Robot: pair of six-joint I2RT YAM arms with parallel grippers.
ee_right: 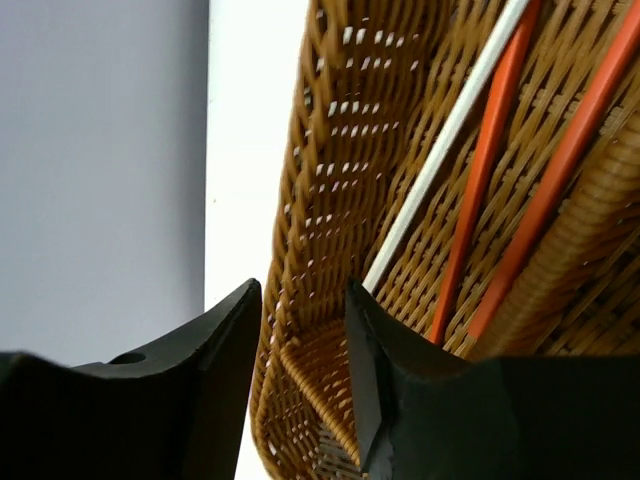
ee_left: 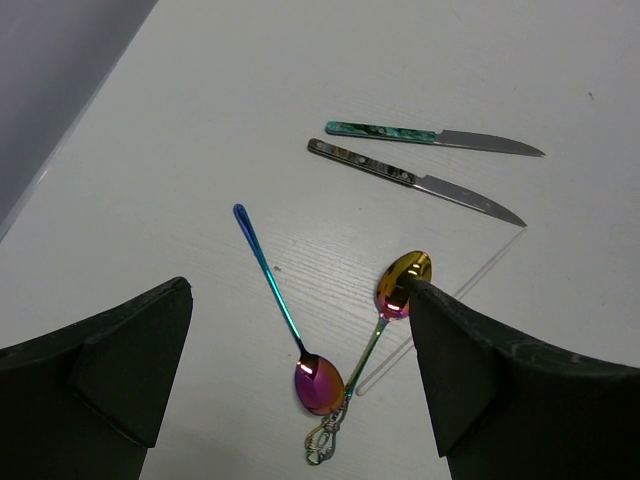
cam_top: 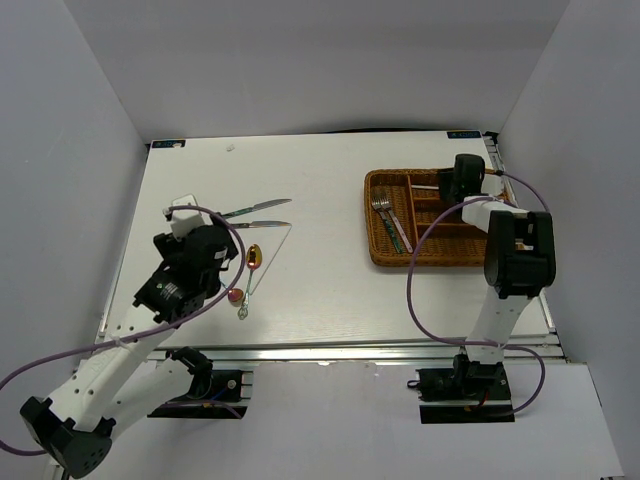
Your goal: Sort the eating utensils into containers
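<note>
I will next swing my left gripper across and down, turning onto the slanted near half of the white chopstick, which lies below, to its right in the top view.
Two spoons lie on the white table between my open left gripper [ee_left: 300, 380]: a red-bowled spoon [ee_left: 318, 385] with a blue-green handle and a gold spoon [ee_left: 405, 283]. The red bowl lies against the gold spoon's handle. Beyond them lie two silver knives, one with a green handle [ee_left: 385, 131], one with a multicoloured handle [ee_left: 362, 162]. A white chopstick [cam_top: 270, 260] lies by the spoons [cam_top: 253, 257]. My right gripper [ee_right: 300, 290] hangs over the far right corner of the wicker tray [cam_top: 385, 257], jaws a little apart and empty. Under it lie a white chopstick [ee_right: 450, 130] and two red chopsticks [ee_right: 480, 170].
One fork [cam_top: 385, 212] with a green handle and one with a pale reddish handle lie in the tray's left slot. The tray's woven wall [ee_right: 310, 150] shows between my right fingers. Grey walls stand at the left, back and right of the table [cam_top: 330, 290]. Purple cables loop from both arms.
</note>
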